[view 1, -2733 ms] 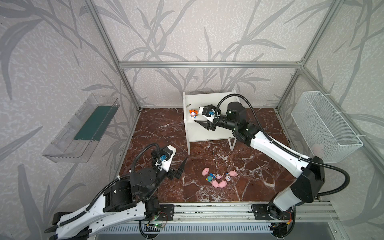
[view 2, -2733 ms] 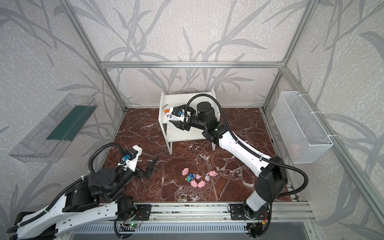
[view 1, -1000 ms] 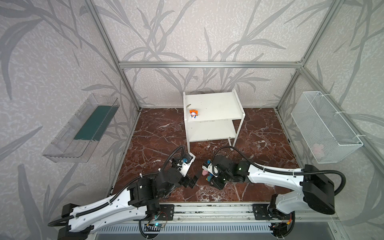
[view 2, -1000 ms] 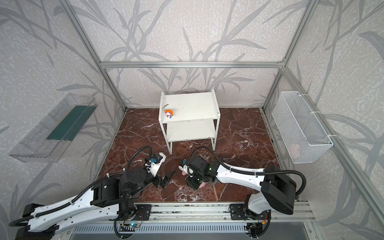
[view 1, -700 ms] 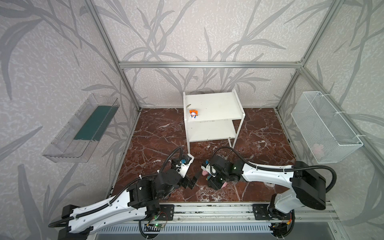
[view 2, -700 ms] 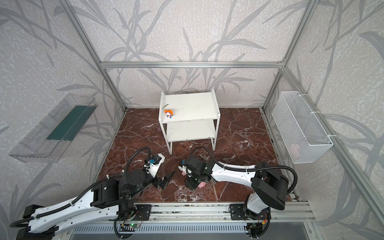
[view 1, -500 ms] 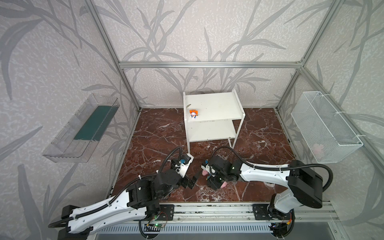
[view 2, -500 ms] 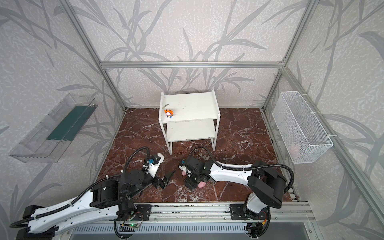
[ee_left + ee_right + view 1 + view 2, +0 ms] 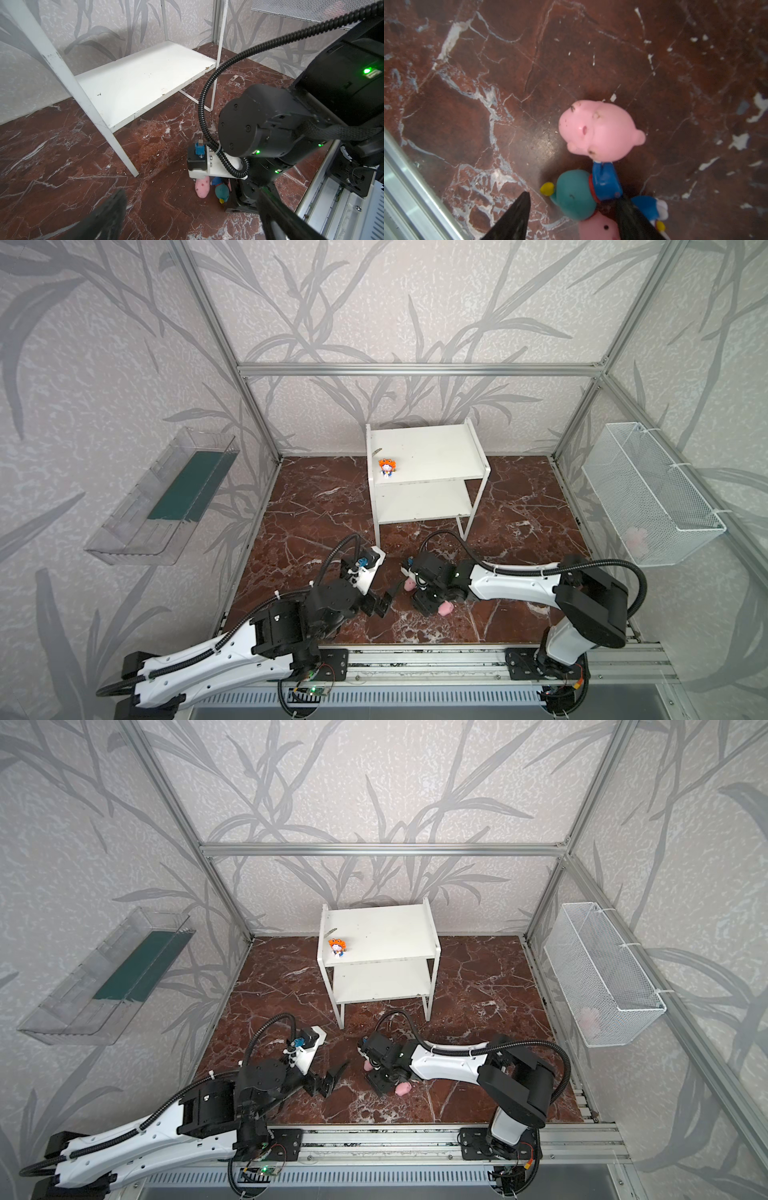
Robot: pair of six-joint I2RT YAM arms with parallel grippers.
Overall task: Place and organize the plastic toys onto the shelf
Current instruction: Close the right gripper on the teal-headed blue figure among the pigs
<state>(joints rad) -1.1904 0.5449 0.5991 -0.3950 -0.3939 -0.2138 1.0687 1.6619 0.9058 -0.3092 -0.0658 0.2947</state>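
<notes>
The teal head (image 9: 575,196) already lies between the two fingers of my open right gripper. My gripper will ease toward the pink pig (image 9: 596,131) and close around that head next.
The white two-tier shelf (image 9: 432,452) (image 9: 386,932) (image 9: 141,83) stands at the back, with an orange-capped figurine (image 9: 388,467) (image 9: 337,947) on the front left of its top board. The other plastic toys lie bunched on the marble floor near the front. My right gripper (image 9: 424,599) (image 9: 384,1079) (image 9: 572,197) points down over them, open, its fingers either side of a teal-capped figurine (image 9: 573,195) (image 9: 222,192). A pink pig (image 9: 596,131) (image 9: 202,188) (image 9: 409,584) lies just beyond it, another pig (image 9: 600,228) beneath. My left gripper (image 9: 380,603) (image 9: 332,1077) (image 9: 187,209) hovers open and empty just left of the pile.
A clear tray with a green base (image 9: 174,493) hangs on the left wall. A white wire basket (image 9: 648,493) hangs on the right wall with something pale pink inside. The aluminium rail (image 9: 415,659) (image 9: 404,176) runs along the front edge, close to the toys.
The right arm has come lower down over the toy pile, and its jaws have narrowed slightly. The left arm has barely moved, drifting slightly away from the pile.
</notes>
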